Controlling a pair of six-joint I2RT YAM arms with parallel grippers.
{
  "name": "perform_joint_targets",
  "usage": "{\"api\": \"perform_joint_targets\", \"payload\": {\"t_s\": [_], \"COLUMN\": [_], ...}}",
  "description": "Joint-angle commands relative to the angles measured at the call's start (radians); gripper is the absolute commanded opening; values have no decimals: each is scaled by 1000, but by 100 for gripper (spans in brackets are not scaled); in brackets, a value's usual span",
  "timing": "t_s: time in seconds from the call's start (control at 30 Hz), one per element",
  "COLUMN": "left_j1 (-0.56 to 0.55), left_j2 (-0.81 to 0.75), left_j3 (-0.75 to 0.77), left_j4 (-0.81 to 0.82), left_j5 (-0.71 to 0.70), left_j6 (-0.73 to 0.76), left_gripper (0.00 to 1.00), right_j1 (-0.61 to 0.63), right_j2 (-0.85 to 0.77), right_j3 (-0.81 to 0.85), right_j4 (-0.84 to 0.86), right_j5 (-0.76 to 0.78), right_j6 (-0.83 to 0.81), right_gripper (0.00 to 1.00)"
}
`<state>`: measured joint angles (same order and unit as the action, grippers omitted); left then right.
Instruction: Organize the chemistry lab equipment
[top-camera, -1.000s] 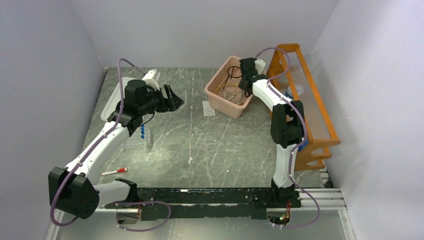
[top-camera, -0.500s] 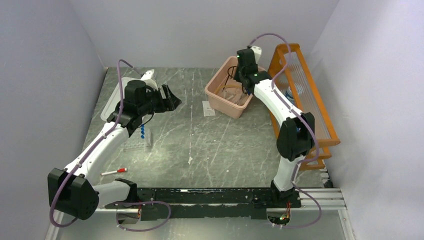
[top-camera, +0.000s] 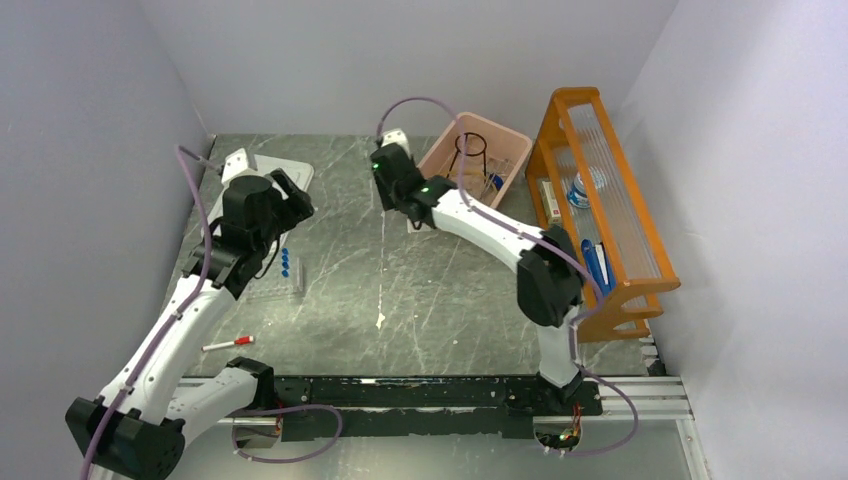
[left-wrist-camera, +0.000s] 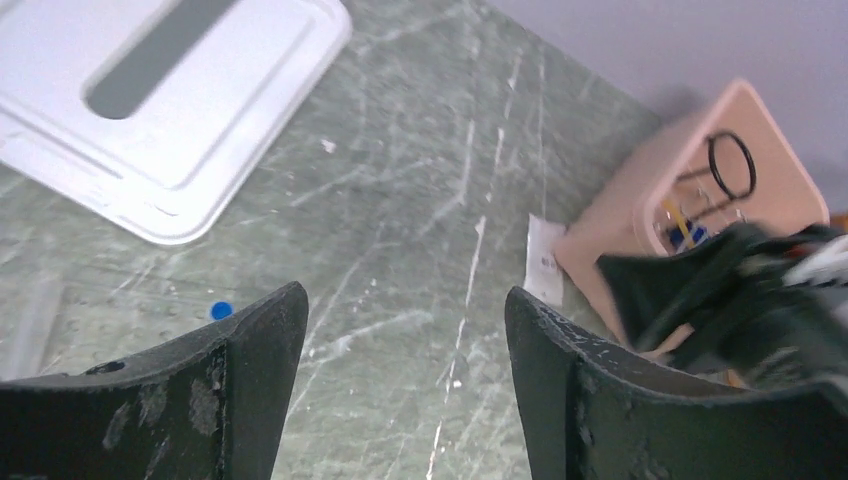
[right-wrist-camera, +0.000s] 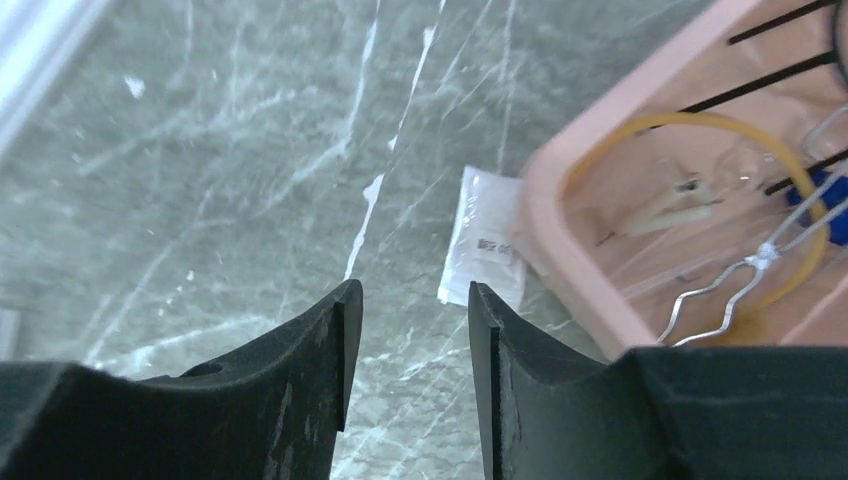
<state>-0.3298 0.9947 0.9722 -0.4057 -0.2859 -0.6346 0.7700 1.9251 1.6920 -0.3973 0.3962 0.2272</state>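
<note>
My right gripper will lower its open fingers onto the free long edge (right-wrist-camera: 453, 258) of the small white packet below it, because the packet's other edge touches the pink bin.
The pink bin (top-camera: 505, 150) at the back holds the black wire ring (top-camera: 472, 148), amber tubing (right-wrist-camera: 690, 125) and metal tongs (right-wrist-camera: 757, 265). Blue-capped clear tubes (top-camera: 285, 264) stand in a clear rack at the left. My right gripper (top-camera: 385, 192) hovers over the table just left of the bin; in the right wrist view it (right-wrist-camera: 410, 292) is open and empty, near a small white packet (right-wrist-camera: 487, 245). My left gripper (top-camera: 292, 197) is open and empty by the white lid (top-camera: 262, 168); in the left wrist view it (left-wrist-camera: 405, 300) shows bare table between its jaws.
An orange wooden shelf (top-camera: 612, 215) with its own items stands along the right side. A red-capped white marker (top-camera: 228, 343) lies at the near left. The white lid also shows in the left wrist view (left-wrist-camera: 170, 110), as does one blue cap (left-wrist-camera: 221, 310).
My right gripper has come out of the pink bin and swung left over the table. My left gripper has drawn back to the left, toward the white lid.
</note>
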Motion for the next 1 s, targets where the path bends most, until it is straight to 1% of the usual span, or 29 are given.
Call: {"api": "perform_joint_targets", "payload": {"t_s": [0.0, 0.13, 0.37, 0.63, 0.77, 0.87, 0.97], "left_j1": [5, 5, 5, 6, 6, 6, 6], "left_j2": [-59, -72, -60, -37, -36, -33, -34], "left_j3": [14, 30, 22, 18, 15, 17, 17], "left_j4": [-86, -130, -102, -94, -91, -94, -93], "left_j5": [-227, -305, -287, -273, -271, -272, -270], "left_j6": [-105, -116, -89, -79, -73, -71, -70], "left_gripper": [76, 77, 78, 79, 80, 80, 80], "right_j1": [56, 72, 78, 78, 77, 75, 67], "right_j2": [155, 302, 436, 528, 558, 571, 575], "right_j3": [97, 218, 296, 311, 311, 299, 277], "right_j4": [-104, -192, -191, -161, -161, -161, -153], "right_j5": [134, 250, 356, 371, 421, 442, 457], "right_j6": [-63, -56, -144, -182, -184, -186, -180], "right_gripper": [47, 48, 49, 49, 49, 47, 41]}}
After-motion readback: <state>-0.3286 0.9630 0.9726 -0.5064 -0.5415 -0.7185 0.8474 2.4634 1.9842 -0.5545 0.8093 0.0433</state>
